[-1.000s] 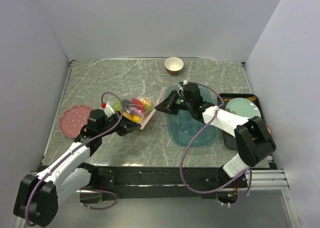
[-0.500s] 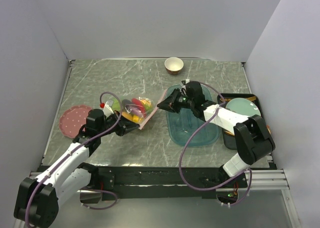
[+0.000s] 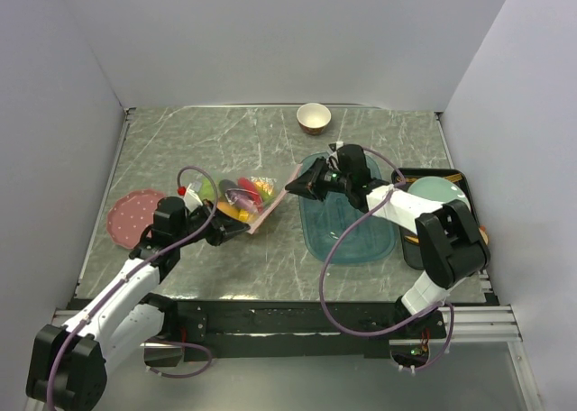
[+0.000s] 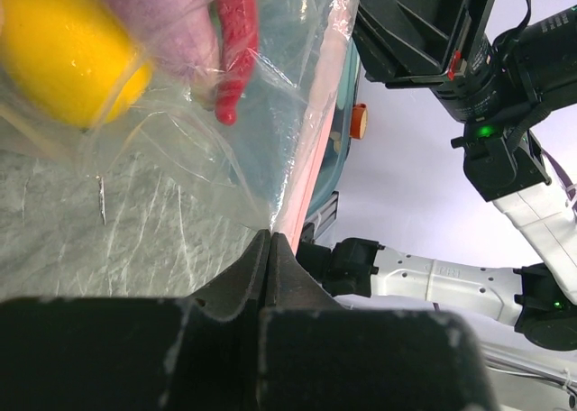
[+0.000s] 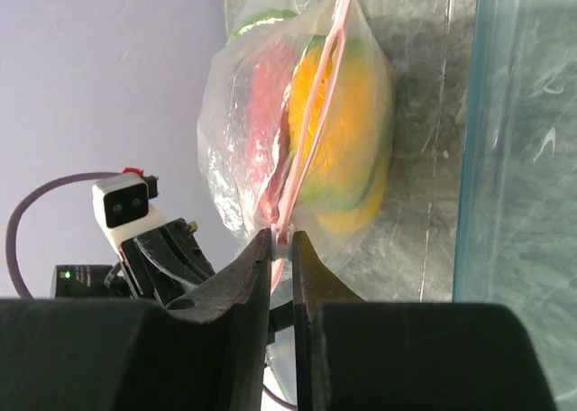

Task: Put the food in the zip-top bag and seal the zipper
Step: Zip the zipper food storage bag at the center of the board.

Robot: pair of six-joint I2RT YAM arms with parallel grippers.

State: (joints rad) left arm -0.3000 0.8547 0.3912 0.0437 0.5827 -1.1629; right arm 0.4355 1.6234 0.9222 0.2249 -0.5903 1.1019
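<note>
I need to pull my right gripper outward along the pink zipper to the zipper's far end (image 3: 298,168) next and let go there, because the zipper still runs on beyond the white slider.
The clear zip-top bag (image 3: 236,195) lies left of centre with the food inside. Through the plastic show a yellow lemon (image 4: 63,50), a red chili (image 4: 236,41) and something purple (image 4: 153,10). The pink zipper (image 3: 275,204) runs along the bag's right edge. My left gripper (image 3: 248,230) is shut on the near end of that strip (image 4: 306,150); in the left wrist view (image 4: 270,237) its jaws meet flat on the plastic. My right gripper (image 3: 293,185) is shut on the small white slider near the strip's far end (image 5: 282,237), with the zipper (image 5: 315,114) stretching away from it.
A teal oval tray (image 3: 347,222) lies just right of the bag, under my right arm. A black tray holding a pale green plate (image 3: 437,195) is at the right edge. A pink dotted plate (image 3: 135,214) sits left and a cream-and-brown bowl (image 3: 314,117) at the back.
My right gripper has crept a little farther along the zipper, away from the left gripper. The left gripper has kept its hold and barely shifted.
</note>
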